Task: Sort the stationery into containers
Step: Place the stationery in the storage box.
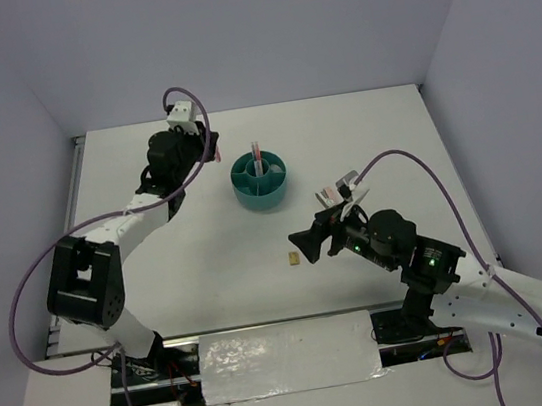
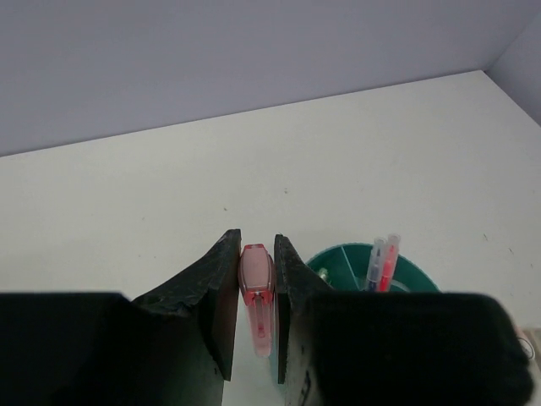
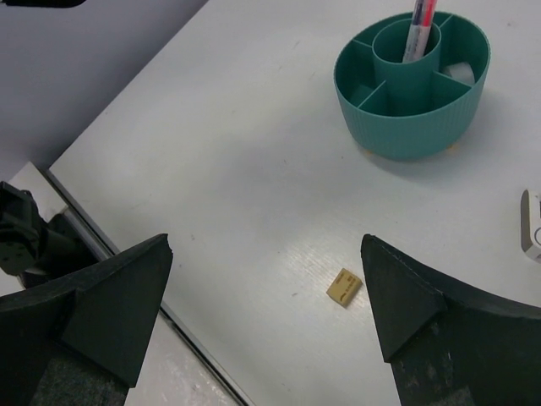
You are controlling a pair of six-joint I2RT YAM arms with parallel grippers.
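Note:
I need to move my left gripper across, lower it and let go. The pink-red item is outside the organiser's rim, and the organiser's nearest section is below the gripper, to its right in the top view.
The round teal organiser (image 1: 250, 197) (image 3: 412, 127) (image 2: 342, 258) stands mid-table with two pens (image 1: 257, 156) (image 2: 382, 264) (image 3: 421, 21) upright in its central cup. My left gripper (image 1: 188, 154) (image 2: 257, 279) hovers to its left, shut on a pink-red translucent stationery item (image 2: 256, 288) held lengthwise between the fingers. My right gripper (image 1: 309, 243) (image 3: 265, 245) is wide open above the table with nothing in it. A tiny yellow block (image 1: 292, 258) (image 3: 344, 288) lies flat below it, close to the right finger. A small pink-white piece (image 1: 329, 195) (image 3: 528, 224) lies beside the right arm.
A white object (image 3: 461, 72) rests in one outer compartment of the organiser. A metal rail (image 3: 194, 338) and a silvery sheet (image 1: 288, 357) run along the near table edge. Grey walls close the table at the back and sides.

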